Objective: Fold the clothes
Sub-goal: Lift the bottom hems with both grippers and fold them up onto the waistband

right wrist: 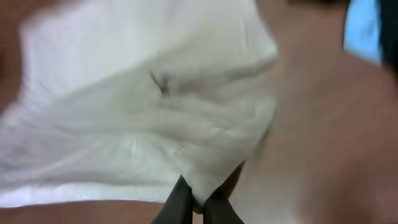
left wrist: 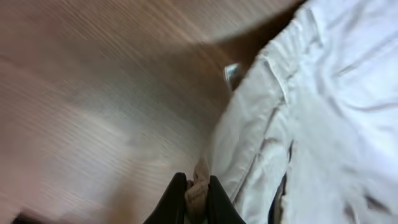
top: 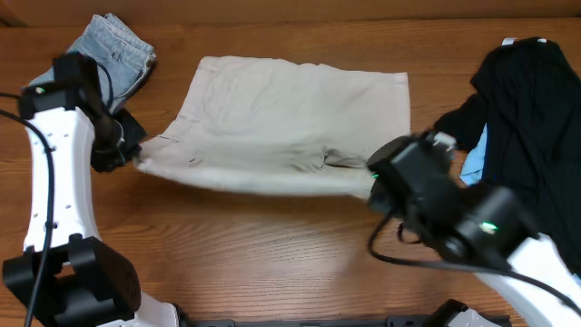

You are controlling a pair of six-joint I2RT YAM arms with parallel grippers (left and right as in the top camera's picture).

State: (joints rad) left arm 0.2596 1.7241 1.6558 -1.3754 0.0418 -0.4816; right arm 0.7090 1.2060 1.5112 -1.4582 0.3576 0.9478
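The shorts' near edge is up and their far edge lies flat. The left gripper moves outward next, then down at the shorts' far corner by the denim (top: 209, 65), and releases.
The beige khaki shorts (top: 290, 113) lie spread across the middle of the table, their near edge lifted off the wood. My left gripper (top: 134, 154) is shut on the shorts' near left corner; in the left wrist view a wad of beige cloth (left wrist: 198, 190) sits pinched between the black fingers (left wrist: 171, 202). My right gripper (top: 374, 186) is shut on the near right corner, and the right wrist view shows pale fabric (right wrist: 143, 112) bunched into the closed gripper (right wrist: 198, 202).
A folded light-blue denim garment (top: 118, 54) rests at the back left, behind the left arm. A black garment (top: 536, 109) with a light-blue piece (top: 477, 159) under it lies at the right. Bare wood runs along the front.
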